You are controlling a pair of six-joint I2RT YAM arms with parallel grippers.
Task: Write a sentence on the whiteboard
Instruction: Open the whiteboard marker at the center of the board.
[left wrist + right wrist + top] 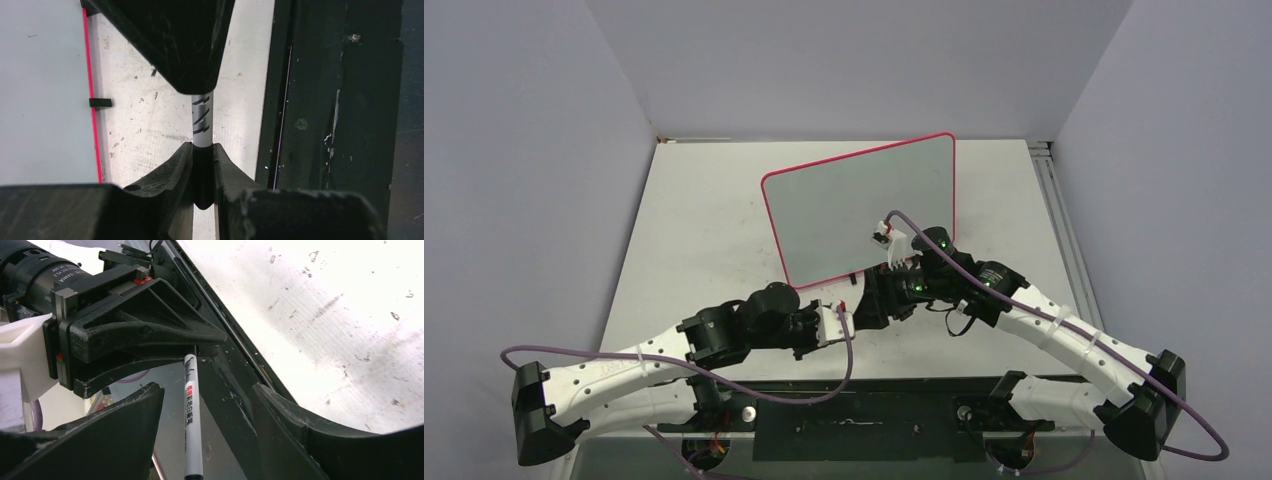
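Observation:
The bare tabletop between whiteboard (864, 205) and base plate is clear, so next my left gripper will lower the marker's black end onto it and release it there.
The whiteboard (864, 205), pale grey with a pink-red rim, lies tilted at the table's middle back; its edge and a black foot show in the left wrist view (45, 90). A white marker (201, 117) with black print runs between the two grippers near the board's front edge. My left gripper (202, 150) is shut on the marker's black end; it also shows in the top view (854, 310). My right gripper (207, 390) is open, its fingers (135, 415) wide on either side of the marker's barrel (191, 410) without touching it. In the top view the right gripper (879, 298) faces the left one.
A black base plate (854, 405) runs along the near table edge, also in the left wrist view (345, 100). A metal rail (1056, 210) lines the table's right side. Grey walls close in left, back and right. Purple cables trail from both arms.

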